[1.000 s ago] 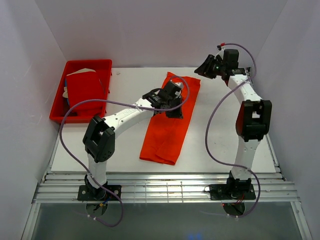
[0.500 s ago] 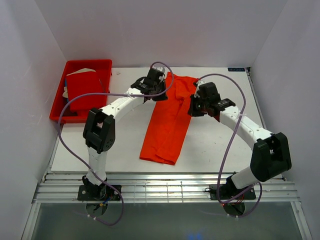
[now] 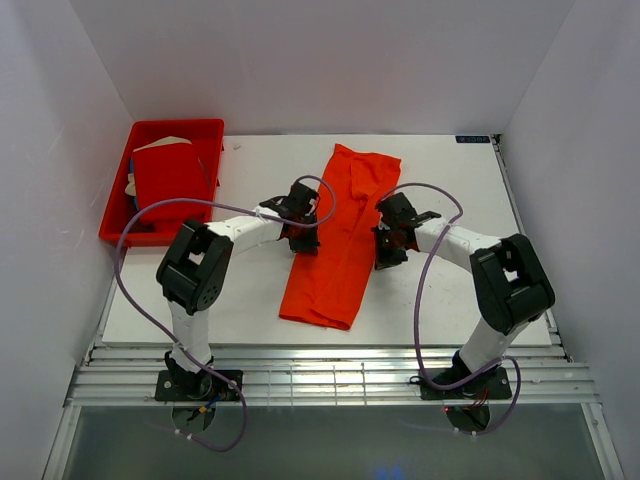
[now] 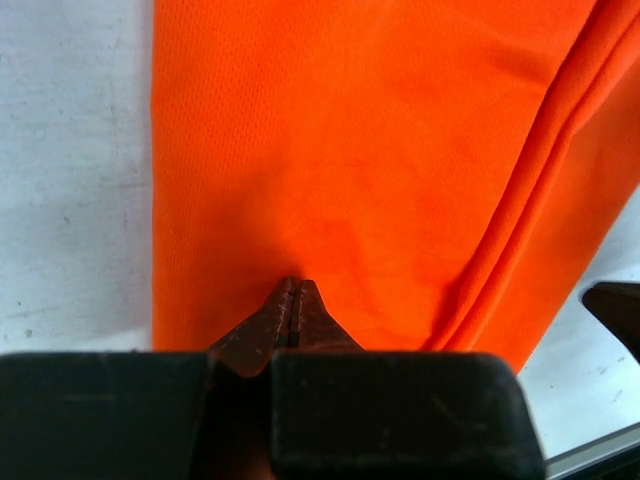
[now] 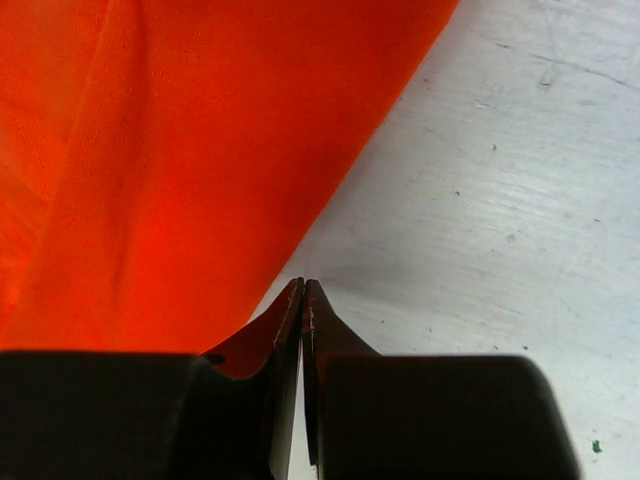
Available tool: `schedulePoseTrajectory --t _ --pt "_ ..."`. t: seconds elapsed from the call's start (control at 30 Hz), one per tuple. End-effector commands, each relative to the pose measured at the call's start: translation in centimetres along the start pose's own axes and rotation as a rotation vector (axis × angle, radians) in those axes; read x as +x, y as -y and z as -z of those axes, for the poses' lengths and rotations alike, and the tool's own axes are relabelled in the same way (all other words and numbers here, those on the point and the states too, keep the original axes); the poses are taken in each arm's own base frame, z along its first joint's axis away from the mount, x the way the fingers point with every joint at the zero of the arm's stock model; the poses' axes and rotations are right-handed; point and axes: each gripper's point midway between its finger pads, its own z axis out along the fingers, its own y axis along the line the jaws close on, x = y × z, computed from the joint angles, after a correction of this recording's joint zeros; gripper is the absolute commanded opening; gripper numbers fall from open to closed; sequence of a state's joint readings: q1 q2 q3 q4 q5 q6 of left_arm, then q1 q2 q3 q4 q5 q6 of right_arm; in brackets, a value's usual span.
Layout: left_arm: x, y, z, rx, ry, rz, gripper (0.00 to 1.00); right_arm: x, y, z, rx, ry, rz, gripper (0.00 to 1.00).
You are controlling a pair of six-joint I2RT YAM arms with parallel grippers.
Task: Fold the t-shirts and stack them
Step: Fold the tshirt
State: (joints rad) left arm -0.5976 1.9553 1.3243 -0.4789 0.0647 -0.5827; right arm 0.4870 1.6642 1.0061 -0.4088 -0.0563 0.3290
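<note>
The left gripper will next push the near end of the orange t-shirt (image 3: 337, 236) (image 4: 350, 225) to the right and then lift and open, since the folded strip still lies slanted in the top view.
The bright orange t-shirt (image 3: 335, 260) lies on the white table as a long narrow strip, folded lengthwise and running from the back toward the front. My left gripper (image 3: 303, 238) is shut at the strip's left edge, about mid-length. In the left wrist view its tips (image 4: 295, 285) rest on flat orange cloth (image 4: 350, 150). My right gripper (image 3: 384, 254) is shut at the strip's right edge. In the right wrist view its tips (image 5: 303, 285) sit just beside the cloth's edge (image 5: 180, 150), over bare table. The deeper red t-shirt (image 3: 168, 180) lies folded in the tray.
The rigid red plastic tray (image 3: 175, 125) stands at the back left of the table (image 3: 450, 290). White walls close in on the left, back and right. A metal rail runs along the front edge by the arm bases.
Both grippers have come forward along the orange shirt to its middle. The right arm swung in from the back right corner to the shirt's right edge. The shirt's upper part now lies uncovered.
</note>
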Motion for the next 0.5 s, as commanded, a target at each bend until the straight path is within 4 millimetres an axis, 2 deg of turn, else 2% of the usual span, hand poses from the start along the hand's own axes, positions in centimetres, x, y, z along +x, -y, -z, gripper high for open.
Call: schedulePoseTrajectory --t 0.0,0.17,0.47 --pt "-2.4 2.4 3.3 0.099 0.111 0.007 0.0 -2.5 -2.0 -0.2 -0.048 0.054 0.019 0.08" --pt "-1.9 2.0 3.0 0.091 0.099 0.011 0.0 -2.6 -2.7 -0.6 -0.058 0.045 0.024 0.08" --pt "0.2 1.7 2.6 0.088 0.058 0.033 0.0 -3.5 -2.8 0.4 -0.016 0.06 0.034 0.08"
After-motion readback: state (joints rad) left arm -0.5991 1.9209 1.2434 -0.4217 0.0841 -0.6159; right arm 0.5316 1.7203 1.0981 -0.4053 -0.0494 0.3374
